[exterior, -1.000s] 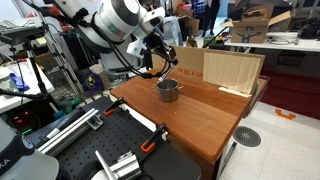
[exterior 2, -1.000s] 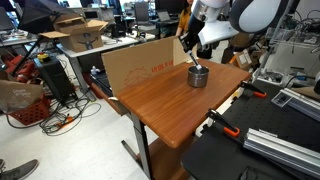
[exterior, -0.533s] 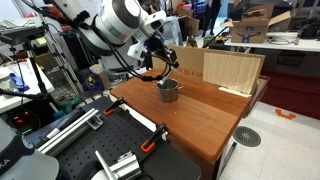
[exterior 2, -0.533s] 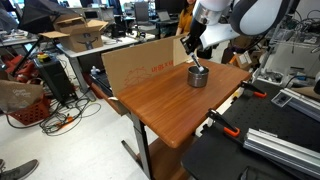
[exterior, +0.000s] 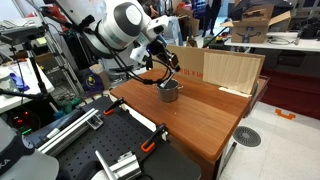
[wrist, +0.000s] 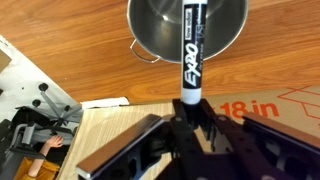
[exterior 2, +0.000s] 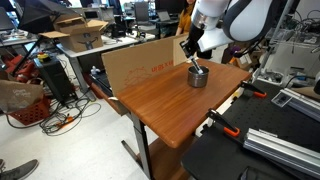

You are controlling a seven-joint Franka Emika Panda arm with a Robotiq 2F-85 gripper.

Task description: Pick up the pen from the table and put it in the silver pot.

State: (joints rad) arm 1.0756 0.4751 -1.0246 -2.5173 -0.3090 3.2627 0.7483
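Note:
The pen's tip is pointing into the silver pot's opening (exterior: 169, 86) (wrist: 188, 18), so my gripper will next bring the pen down a little and then let it go.
The silver pot (exterior: 170, 91) stands on the reddish-brown table (exterior: 215, 120) near its far side, seen in both exterior views (exterior 2: 198, 76). In the wrist view the pot (wrist: 150, 28) lies straight ahead with its mouth open to me. My gripper (wrist: 190, 108) is shut on a black and white Expo marker pen (wrist: 192, 50). The pen's tip points into the pot's mouth. In both exterior views the gripper (exterior: 167, 72) (exterior 2: 193, 58) hangs just above the pot.
A pale plywood board (exterior: 232, 70) stands upright along the table's far edge behind the pot. A cardboard sheet (exterior 2: 140, 62) leans along the table's side. Clamps (exterior: 150, 135) and metal rails (exterior: 115, 162) lie on the dark bench beside the table.
The arm has shifted slightly above the pot with the pen still held. The pot has not moved.

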